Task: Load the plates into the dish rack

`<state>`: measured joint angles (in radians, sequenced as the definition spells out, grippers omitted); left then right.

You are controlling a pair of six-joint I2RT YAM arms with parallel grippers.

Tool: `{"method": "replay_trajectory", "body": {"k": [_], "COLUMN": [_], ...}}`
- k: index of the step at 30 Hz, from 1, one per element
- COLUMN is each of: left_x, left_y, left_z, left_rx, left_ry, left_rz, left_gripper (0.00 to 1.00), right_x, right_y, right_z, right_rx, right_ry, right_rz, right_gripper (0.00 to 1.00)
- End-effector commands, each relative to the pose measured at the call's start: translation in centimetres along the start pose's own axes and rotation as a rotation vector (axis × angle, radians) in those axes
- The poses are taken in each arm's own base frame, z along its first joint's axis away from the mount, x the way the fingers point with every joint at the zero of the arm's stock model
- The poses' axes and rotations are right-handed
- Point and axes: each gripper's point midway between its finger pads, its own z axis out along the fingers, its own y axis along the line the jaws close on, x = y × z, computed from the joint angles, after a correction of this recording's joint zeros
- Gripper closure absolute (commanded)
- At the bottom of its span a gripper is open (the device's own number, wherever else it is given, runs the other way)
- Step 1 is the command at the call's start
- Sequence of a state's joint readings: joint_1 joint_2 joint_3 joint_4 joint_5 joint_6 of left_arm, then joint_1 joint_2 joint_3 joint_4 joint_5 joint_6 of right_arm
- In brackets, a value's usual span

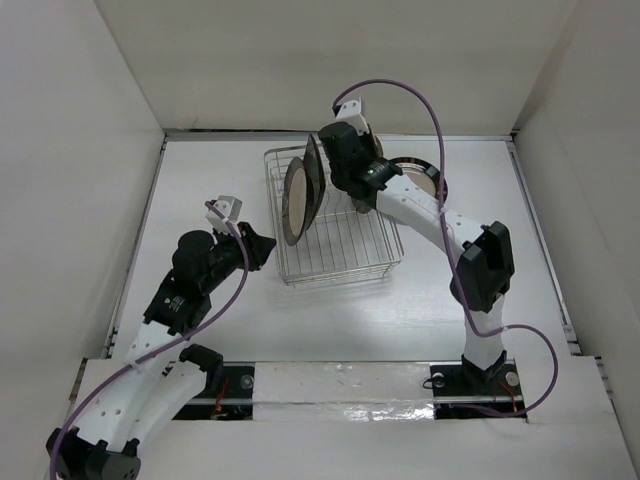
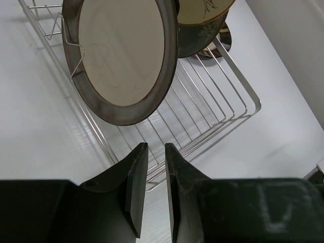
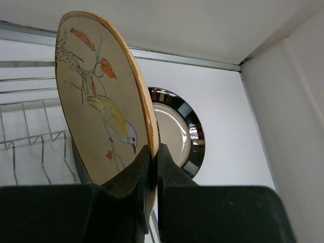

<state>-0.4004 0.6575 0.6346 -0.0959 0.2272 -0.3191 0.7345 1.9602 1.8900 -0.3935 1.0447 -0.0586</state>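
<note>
I need to lower the cream bird plate with my right gripper past the standing brown-rimmed plate first, to get it between the rack's wires.
The wire dish rack stands mid-table. A cream plate with a dark brown rim stands upright in its left part, large in the left wrist view. My right gripper is shut on the rim of the cream plate with bird and floral marks, holding it upright over the rack, just behind the standing plate. A black-rimmed cream plate lies flat on the table right of the rack. My left gripper hangs at the rack's near left corner, a narrow gap between its fingers, nothing in it.
White walls close in the table at the back and on both sides. The right arm's forearm reaches over the flat plate and the rack's right edge. The rack's near rim lies just ahead of the left fingers.
</note>
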Motion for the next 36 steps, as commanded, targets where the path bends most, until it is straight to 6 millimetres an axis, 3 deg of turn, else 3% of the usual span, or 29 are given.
{"method": "replay_trajectory", "body": {"k": [1,9,17,26,36], "left_x": [-2.2,-2.0,-2.2,-1.9,-1.9], "left_y": [-1.2,-1.3,-1.3,-1.2,-1.4], "left_z": [-0.3,-0.3,-0.4,-0.1,-0.2], "left_rx": [0.029,0.040,0.037,0.036,0.048], "left_ry": [-0.058,-0.056,-0.062,-0.051,-0.056], "left_rz": [0.027,0.026,0.027,0.023,0.024], "left_gripper": [0.83,0.82,0.82,0.82,0.82], "right_x": [-5.1,-2.7,1.8,5.5,7.3], "right_y": [-3.2,-1.1,2.2,4.6,6.6], "right_z": [-1.1,-0.8,-0.3,-0.2,-0.8], "right_rx": [0.101,0.072,0.015,-0.058,-0.089], "right_ry": [-0.093,-0.058,0.013,0.082,0.113], "right_rz": [0.198,0.186,0.169,0.194,0.218], "right_gripper": [1.00,1.00,1.00,1.00,1.00]}}
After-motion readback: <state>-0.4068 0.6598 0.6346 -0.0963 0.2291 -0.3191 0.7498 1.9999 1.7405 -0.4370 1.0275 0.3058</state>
